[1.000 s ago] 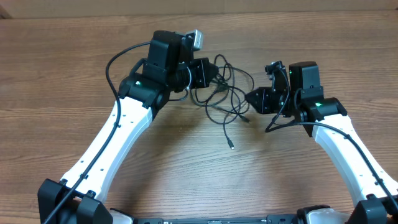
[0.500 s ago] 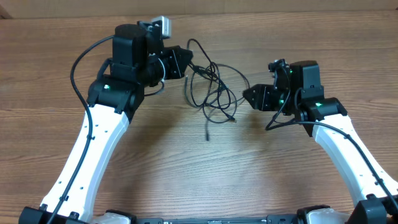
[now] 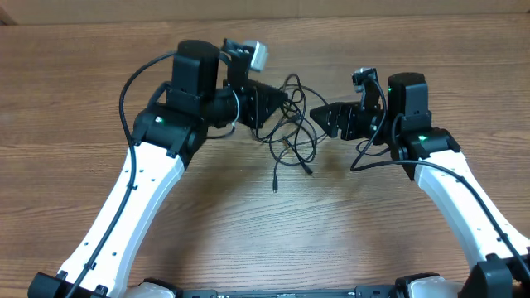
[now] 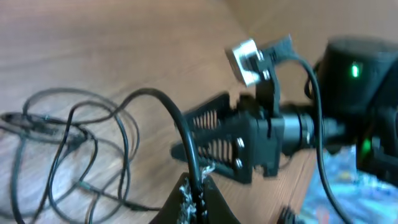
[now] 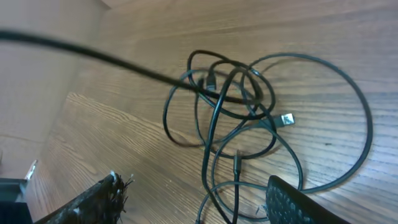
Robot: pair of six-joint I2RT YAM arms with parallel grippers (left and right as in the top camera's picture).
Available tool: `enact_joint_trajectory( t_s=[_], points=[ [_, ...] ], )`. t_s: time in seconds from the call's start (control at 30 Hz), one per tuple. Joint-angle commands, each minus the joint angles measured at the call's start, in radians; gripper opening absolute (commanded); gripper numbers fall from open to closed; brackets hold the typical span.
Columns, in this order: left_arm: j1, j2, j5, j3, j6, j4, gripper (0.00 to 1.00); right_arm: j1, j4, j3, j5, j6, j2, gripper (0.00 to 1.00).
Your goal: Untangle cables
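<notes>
My right gripper advances to the left in the overhead view onto the cable's long strand [image 3: 301, 124] [image 5: 206, 158] next, since the strand lies ahead between the gripper's spread fingers.
Several thin black cables [image 3: 291, 126] lie in a tangled heap on the wooden table between the two arms. My left gripper [image 3: 280, 101] is shut on one strand at the heap's upper left. In the left wrist view that cable [image 4: 180, 124] arcs up from between the left gripper's [image 4: 198, 194] closed fingers. My right gripper [image 3: 320, 121] stands open just right of the heap, holding nothing. Its wrist view shows the loops of cables [image 5: 230, 93] and a silvery plug [image 5: 286, 119] ahead of the right gripper's [image 5: 199, 202] spread fingers. Two loose plug ends [image 3: 274, 186] trail toward the front.
The wooden table [image 3: 99, 99] ends at a back edge along the top of the overhead view. Thicker black wires [image 3: 132, 74] loop off each arm. The right arm's camera and body [image 4: 348, 68] fill the right of the left wrist view.
The right gripper has opened and shifted left and back toward the heap. The left arm swung left with its cable, then came back right, dragging the tangle along.
</notes>
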Motion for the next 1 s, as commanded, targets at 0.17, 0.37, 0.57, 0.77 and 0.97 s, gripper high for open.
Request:
enact_joint_trajectory(
  t_s=[0.17,0.37,0.57,0.77,0.97],
  points=[
    [-0.033,-0.021,-0.042,0.026,0.116,-0.059,0.04,0.048,0.046,0.024,-0.009,0.004,0.103,0.7],
    [-0.033,-0.025,-0.043,0.026,0.116,-0.059,0.04,0.088,0.103,0.024,0.063,0.034,0.171,0.62],
    [-0.032,-0.028,-0.064,0.026,0.127,-0.076,0.04,0.109,0.145,0.025,0.179,0.127,0.23,0.41],
    [-0.031,-0.027,-0.284,0.025,0.127,-0.175,0.04,0.106,0.15,0.025,0.282,0.161,0.235,0.04],
    [-0.026,-0.027,-0.642,0.025,0.096,-0.264,0.04,0.037,-0.007,0.056,0.42,0.16,0.183,0.04]
  ],
)
